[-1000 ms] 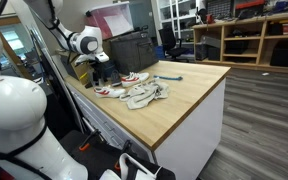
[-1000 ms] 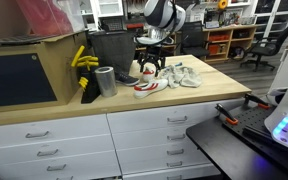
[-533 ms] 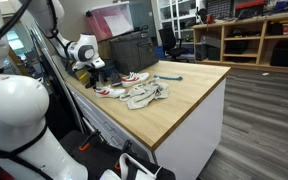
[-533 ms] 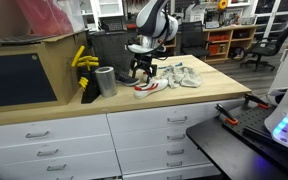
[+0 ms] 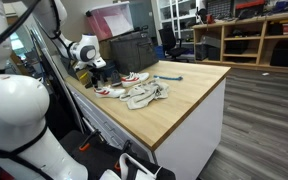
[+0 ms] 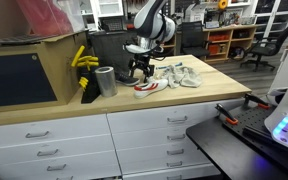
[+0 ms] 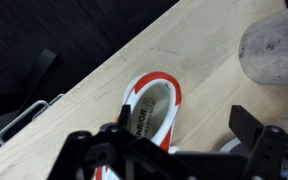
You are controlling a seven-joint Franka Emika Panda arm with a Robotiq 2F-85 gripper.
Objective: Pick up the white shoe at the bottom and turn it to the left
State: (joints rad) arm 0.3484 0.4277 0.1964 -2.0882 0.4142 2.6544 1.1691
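Note:
I should move my gripper down over the shoe's collar on the can's side [image 7: 172,112], with one finger inside the shoe's opening, and then close it.
A white shoe with red trim [image 7: 152,105] lies on the wooden counter, opening up. In both exterior views it is the nearer shoe [image 5: 110,91] [image 6: 147,86]. My gripper [image 7: 184,125] hangs just above it, jaws open and empty. The left finger [image 7: 124,112] is over the shoe's side and the right finger [image 7: 252,128] is over bare wood beside it. In both exterior views the gripper [image 5: 99,70] [image 6: 140,68] points down over the shoe's end. A second white shoe with red trim [image 5: 135,77] lies just behind.
A crumpled grey-white cloth [image 5: 147,96] [image 6: 180,75] lies next to the shoes. A metal can [image 6: 106,80] [image 7: 274,48] stands near the gripper. A black box [image 5: 130,50] and a yellow object [image 6: 82,60] sit at the back. The counter edge [image 6: 134,108] is close.
The arm has shifted a little sideways and the gripper has come down closer over the nearer shoe. The shoes and the cloth have not moved.

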